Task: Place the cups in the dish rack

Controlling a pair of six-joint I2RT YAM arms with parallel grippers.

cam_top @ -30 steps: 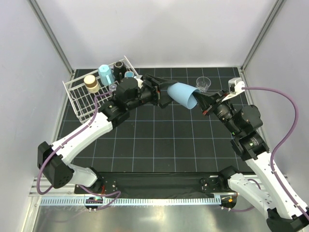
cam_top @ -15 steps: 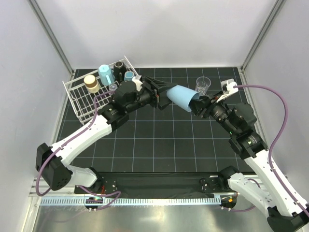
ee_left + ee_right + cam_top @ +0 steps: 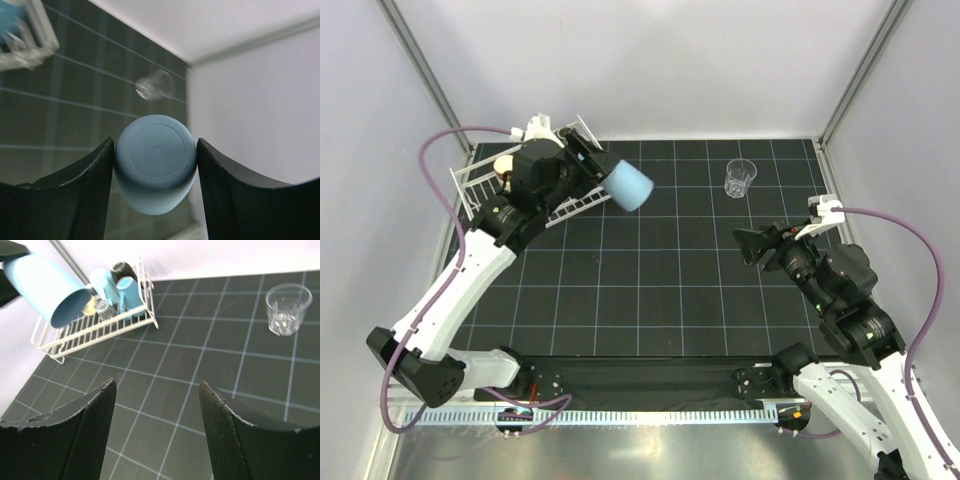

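My left gripper swings over leftward in the top view next, points down, lowers and releases. Bare wires of the rack beside the small clear glass lie below it.
My left gripper (image 3: 605,178) is shut on the light blue tumbler (image 3: 628,187), which lies sideways in the air just right of the white wire dish rack (image 3: 472,186). In the left wrist view the tumbler's base (image 3: 156,159) fills the space between both fingers. The rack (image 3: 95,328) holds two light blue mugs (image 3: 104,282), a black mug (image 3: 120,267) and a small clear glass (image 3: 102,308). Another clear glass (image 3: 741,177) stands upright on the mat at the back right. My right gripper (image 3: 750,243) is open and holds nothing, well in front of that glass.
A black gridded mat (image 3: 660,290) covers the table, with white walls and metal posts around it. My left arm hides most of the rack from above. Both arm bases stand at the near edge.
The right gripper opened, let go of the tumbler's mouth end and pulled back to the near right. The left arm swung the tumbler left toward the rack.
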